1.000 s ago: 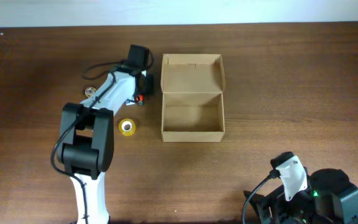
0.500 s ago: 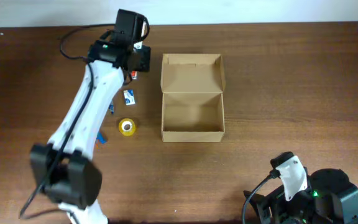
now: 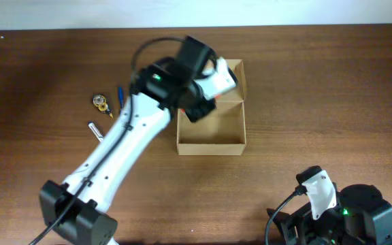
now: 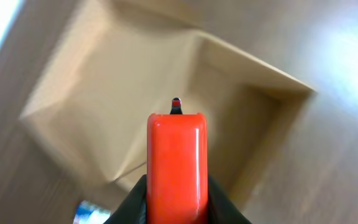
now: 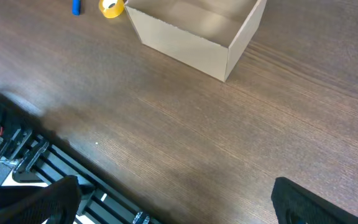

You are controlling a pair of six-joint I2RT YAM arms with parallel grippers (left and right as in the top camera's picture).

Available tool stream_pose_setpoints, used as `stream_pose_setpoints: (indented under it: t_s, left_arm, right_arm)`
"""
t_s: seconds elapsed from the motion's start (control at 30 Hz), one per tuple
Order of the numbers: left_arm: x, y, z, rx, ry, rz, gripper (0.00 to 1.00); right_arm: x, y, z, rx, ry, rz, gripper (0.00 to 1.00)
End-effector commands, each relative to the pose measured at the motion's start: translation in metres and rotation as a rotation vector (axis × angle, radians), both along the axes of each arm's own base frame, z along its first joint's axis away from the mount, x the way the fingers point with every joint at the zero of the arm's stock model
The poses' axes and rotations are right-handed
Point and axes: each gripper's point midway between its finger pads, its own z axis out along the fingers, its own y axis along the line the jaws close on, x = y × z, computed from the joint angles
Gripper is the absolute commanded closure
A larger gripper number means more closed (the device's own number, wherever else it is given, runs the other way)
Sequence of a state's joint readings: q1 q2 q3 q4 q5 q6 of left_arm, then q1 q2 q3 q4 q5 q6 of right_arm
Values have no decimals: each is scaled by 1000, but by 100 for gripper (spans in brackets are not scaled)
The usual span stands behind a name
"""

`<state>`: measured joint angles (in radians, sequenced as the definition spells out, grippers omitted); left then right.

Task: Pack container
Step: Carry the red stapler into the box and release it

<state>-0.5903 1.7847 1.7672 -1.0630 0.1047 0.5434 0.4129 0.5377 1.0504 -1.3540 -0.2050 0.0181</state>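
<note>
The left gripper will next lower the red stapler into the open box (image 5: 185, 46), back toward the box's near side, and turn it along that side.
The container (image 3: 213, 144) is an open tan cardboard box at mid-table, its flap lid laid back toward the far side. My left gripper (image 3: 199, 105) hangs over the box's left part, shut on a red-orange stapler. In the left wrist view the box interior (image 4: 104, 99) lies right below that object. My right gripper (image 5: 176, 183) is open and empty, over bare table near the front right edge. It sees the box (image 5: 185, 46) from the front.
Left of the box lie a small round roll (image 3: 101, 102), a blue pen (image 3: 121, 92) and a silver pen (image 3: 95, 129). A yellow tape roll (image 5: 111, 7) and a blue item (image 5: 76, 6) show in the right wrist view. The right arm (image 3: 318, 194) sits at the front right.
My left arm has swung right from the back-left of the table to over the box, carrying the red-orange object. The right arm has not moved.
</note>
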Motion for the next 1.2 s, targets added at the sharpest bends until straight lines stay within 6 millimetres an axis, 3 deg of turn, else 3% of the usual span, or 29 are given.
stream_pose_setpoints:
  t_s: [0.0,0.57,0.83,0.87,0.97,1.0,1.17]
  left_arm:
    - [-15,-10,-36,79,34,-210,98]
    - [-15,-11,-147,230,225,-312,98]
    - [-18,-8,-159,249,257,-312,97]
    - [-18,-8,-159,251,259,-312,91]
    - [-18,-5,-160,265,260,-308,35]
    - [-18,-3,-160,274,258,-305,31]
    - [-15,2,-156,303,251,-272,31]
  right_arm:
    - [0,1,1,5,-5,10,1]
    - [0,1,1,5,-5,10,1]
    - [0,1,1,5,-5,10,1]
    - [0,1,1,5,-5,10,1]
    - [0,1,1,6,-5,10,1]
    - [0,1,1,5,-5,10,1]
    - [0,1,1,5,-5,10,1]
